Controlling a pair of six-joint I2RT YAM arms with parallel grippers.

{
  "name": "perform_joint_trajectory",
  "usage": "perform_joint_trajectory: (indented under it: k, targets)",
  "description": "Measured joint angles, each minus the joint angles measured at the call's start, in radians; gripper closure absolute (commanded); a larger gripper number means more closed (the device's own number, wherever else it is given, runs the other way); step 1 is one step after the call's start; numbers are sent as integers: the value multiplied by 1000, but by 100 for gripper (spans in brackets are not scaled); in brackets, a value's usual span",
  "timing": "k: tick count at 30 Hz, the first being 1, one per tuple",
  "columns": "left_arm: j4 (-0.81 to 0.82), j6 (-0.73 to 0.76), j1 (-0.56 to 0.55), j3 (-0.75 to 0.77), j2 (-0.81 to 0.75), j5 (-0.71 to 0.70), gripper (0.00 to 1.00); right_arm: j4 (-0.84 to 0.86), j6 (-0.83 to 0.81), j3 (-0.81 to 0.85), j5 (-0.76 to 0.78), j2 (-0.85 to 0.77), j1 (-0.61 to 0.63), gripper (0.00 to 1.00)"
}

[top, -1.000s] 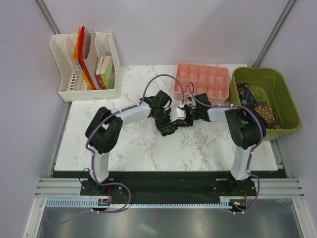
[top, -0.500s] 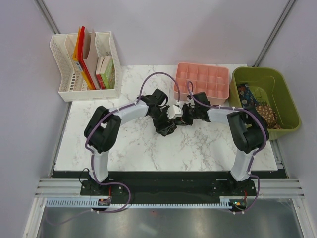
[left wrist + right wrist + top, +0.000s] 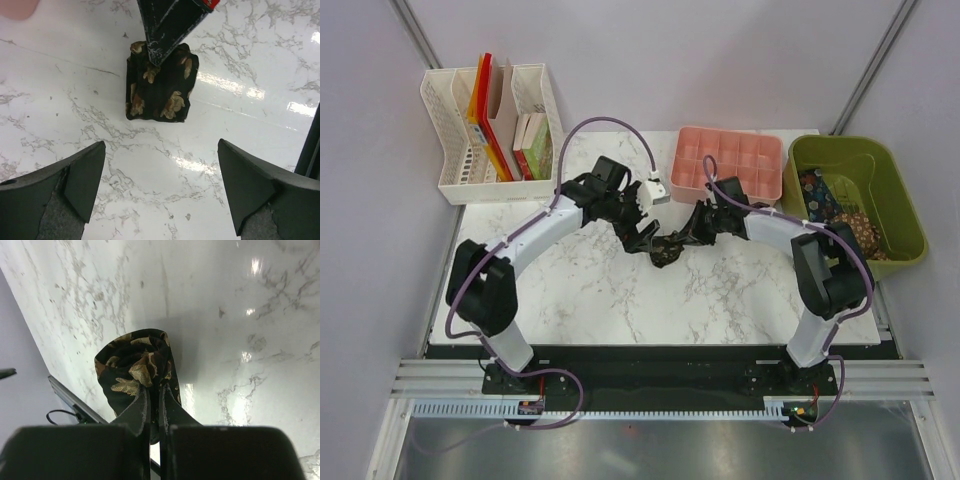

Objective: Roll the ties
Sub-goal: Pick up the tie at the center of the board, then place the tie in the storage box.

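The right gripper rises outward over the pink tray's near section by the green bin next, then lowers the roll inside and releases, since that section is empty.
One tie, black with gold-brown flowers, lies rolled into a tight bundle [image 3: 666, 252] in the middle of the marble table. My right gripper [image 3: 683, 240] reaches it from the right and is shut on the roll's edge [image 3: 132, 365], its fingertips [image 3: 145, 390] pinching the fabric. My left gripper [image 3: 640, 228] stands wide open just left of the roll, apart from it. In the left wrist view the roll [image 3: 160, 95] lies ahead of the open fingers [image 3: 87, 175], with the right gripper's fingers [image 3: 165, 25] pressed onto its top. More ties [image 3: 848, 222] lie in the green bin.
A green bin [image 3: 905, 200] stands at the table's right edge. A pink compartment tray [image 3: 728, 165] sits at the back, close behind both grippers. A white file rack [image 3: 495, 125] with books stands at the back left.
My left gripper has opened wide, let go of the roll and drawn back to the left, its elbow swinging outward. My right gripper has closed on the roll.
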Motion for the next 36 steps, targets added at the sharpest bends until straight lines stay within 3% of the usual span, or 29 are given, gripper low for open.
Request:
perform_joint_trajectory:
  k: [18, 30, 36]
  targets:
    - [27, -97, 38, -130, -159, 16, 0, -102, -161, 305, 201, -117, -109, 100]
    - [74, -131, 38, -195, -209, 16, 0, -279, -462, 544, 709, -124, -183, 100]
    - [95, -161, 38, -226, -209, 15, 0, -384, -536, 568, 851, -103, -190, 100]
